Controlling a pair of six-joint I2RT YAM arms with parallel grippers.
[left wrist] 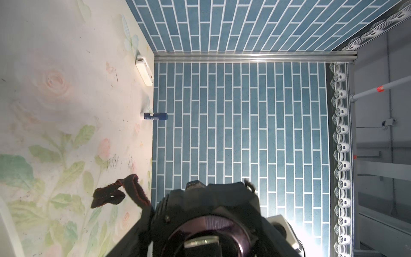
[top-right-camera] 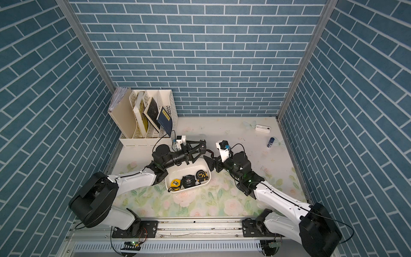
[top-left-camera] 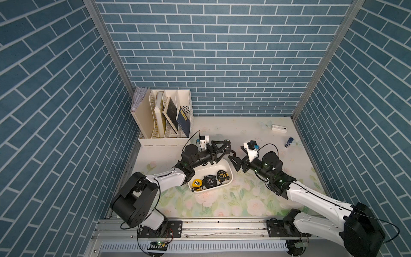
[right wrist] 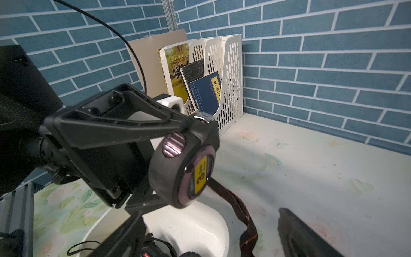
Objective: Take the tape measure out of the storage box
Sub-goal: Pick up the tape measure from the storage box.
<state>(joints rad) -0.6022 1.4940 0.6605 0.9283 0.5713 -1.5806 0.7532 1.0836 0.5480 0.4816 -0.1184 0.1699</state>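
Observation:
My right gripper needs to move toward my left gripper and around the black tape measure's body (top-left-camera: 227, 146) (right wrist: 182, 171), which hangs just beyond its open fingers and sticks out exposed.
The white storage box (top-left-camera: 222, 165) (top-right-camera: 205, 165) lies mid-table on the floral mat. Three tape measures rest in it: a yellow one (top-left-camera: 196, 183), a black one (top-left-camera: 210, 180) and a black-and-yellow one (top-left-camera: 222, 175). My left gripper (top-left-camera: 226, 148) (top-right-camera: 202, 147) is shut on a fourth, black tape measure (right wrist: 184, 169) (left wrist: 209, 213). It hangs in the air over the box's far end, and its wrist strap (right wrist: 242, 213) (left wrist: 120, 193) dangles toward the table. My right gripper (top-left-camera: 235, 153) (right wrist: 210, 213) stands open just right of that tape measure, its fingers either side of the strap, holding nothing.
A tall cream file rack (top-left-camera: 164, 115) with books stands at the back left. A small white device (top-left-camera: 279, 128) lies and a blue tube (top-left-camera: 288, 142) stands upright at the back right. Blue brick walls close three sides.

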